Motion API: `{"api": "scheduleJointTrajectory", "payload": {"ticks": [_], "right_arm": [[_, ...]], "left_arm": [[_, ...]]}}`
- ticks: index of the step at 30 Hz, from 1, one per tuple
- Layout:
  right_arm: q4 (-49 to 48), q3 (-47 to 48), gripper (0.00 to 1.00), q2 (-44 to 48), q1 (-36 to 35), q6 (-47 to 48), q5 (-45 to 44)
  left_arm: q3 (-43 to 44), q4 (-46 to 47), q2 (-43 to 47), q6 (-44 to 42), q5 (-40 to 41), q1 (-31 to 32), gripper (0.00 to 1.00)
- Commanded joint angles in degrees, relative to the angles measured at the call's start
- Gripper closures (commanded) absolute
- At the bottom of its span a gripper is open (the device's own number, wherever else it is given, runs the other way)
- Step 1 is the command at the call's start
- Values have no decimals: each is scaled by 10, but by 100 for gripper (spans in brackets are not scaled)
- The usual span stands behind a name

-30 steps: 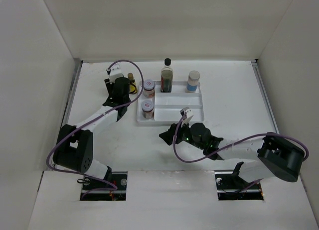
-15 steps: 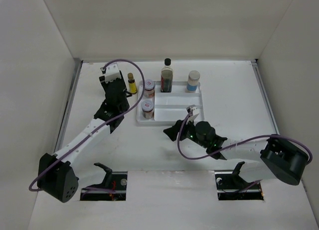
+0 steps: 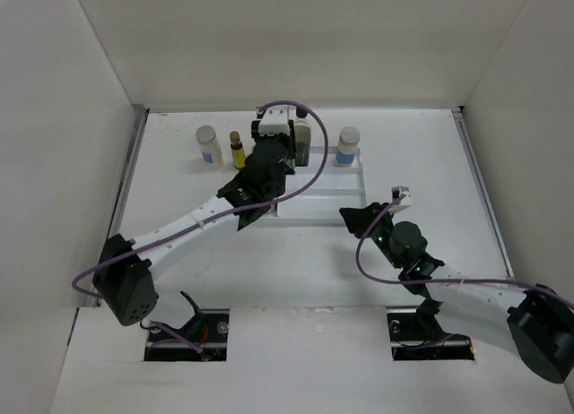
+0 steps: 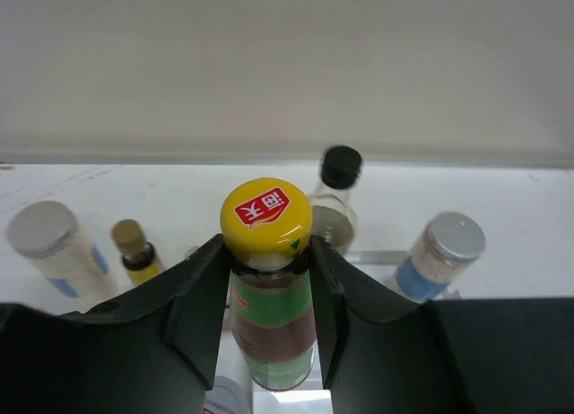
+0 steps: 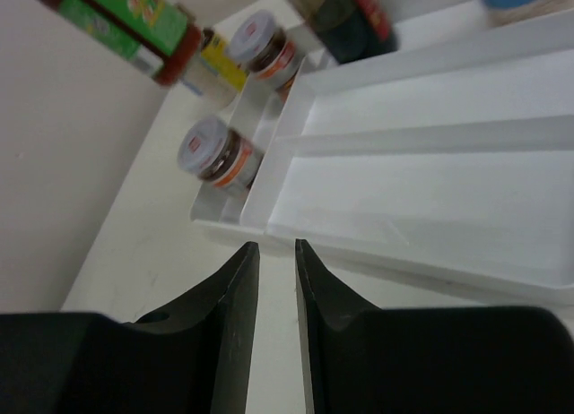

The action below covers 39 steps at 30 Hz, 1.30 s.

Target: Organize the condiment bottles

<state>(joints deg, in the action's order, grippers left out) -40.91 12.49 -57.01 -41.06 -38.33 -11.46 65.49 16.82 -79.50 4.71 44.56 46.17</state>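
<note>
The brown-sauce bottle will go down next with my left gripper, and I will shift to the right in the top view.
My left gripper (image 4: pixel 266 253) is shut on a brown-sauce bottle (image 4: pixel 267 280) with a yellow cap and a green-and-red label, held upright over the left end of the white tray (image 3: pixel 332 199). From above, the left gripper (image 3: pixel 273 150) hides that bottle. Behind it stand the tall black-capped bottle (image 4: pixel 339 185) and the white-capped blue-label jar (image 3: pixel 348 145), both in the tray. A silver-lidded jar (image 3: pixel 208 145) and a small brown bottle (image 3: pixel 237 150) stand on the table at the left. Two white-lidded jars (image 5: pixel 215 154) (image 5: pixel 265 42) sit in the tray's left compartments. My right gripper (image 5: pixel 276 244) is all but shut and empty, in front of the tray.
The tray's two long compartments (image 5: pixel 430 181) hold nothing. White walls close in the table at the back and on both sides. The left arm (image 3: pixel 193 221) stretches diagonally across the table's left half.
The left gripper swung right from the back-left corner to above the tray's left end, uncovering the silver-lidded jar. The right gripper drew back to the right along the tray's front.
</note>
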Motion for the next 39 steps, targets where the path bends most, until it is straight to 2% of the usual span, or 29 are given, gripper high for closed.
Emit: {"api": "scheduleJointTrajectory", "payload": {"ticks": [1,11,21,30,32,35,39], "right_arm": [[3,-12,70,37,30,-28,-43],[10,-12,64,35,45,-32,-30],[4,-5,63,15,42,-30,-20],[4,-5,62,12,44,-31,-17],[4,-5,62,14,42,-31,-20],[3,-5,61,12,42,-30,-20],[3,-4,58,7,42,-31,-20]], "left_arm": [[46,87,-31,2,-22,18,82],[76,112,-132,15,-34,19,82],[77,129,-176,35,-46,2,82],[44,138,-210,69,-61,-13,81],[31,141,-211,76,-61,-14,77],[8,156,-204,77,-54,-14,64],[-15,163,-177,75,-47,-12,36]]}}
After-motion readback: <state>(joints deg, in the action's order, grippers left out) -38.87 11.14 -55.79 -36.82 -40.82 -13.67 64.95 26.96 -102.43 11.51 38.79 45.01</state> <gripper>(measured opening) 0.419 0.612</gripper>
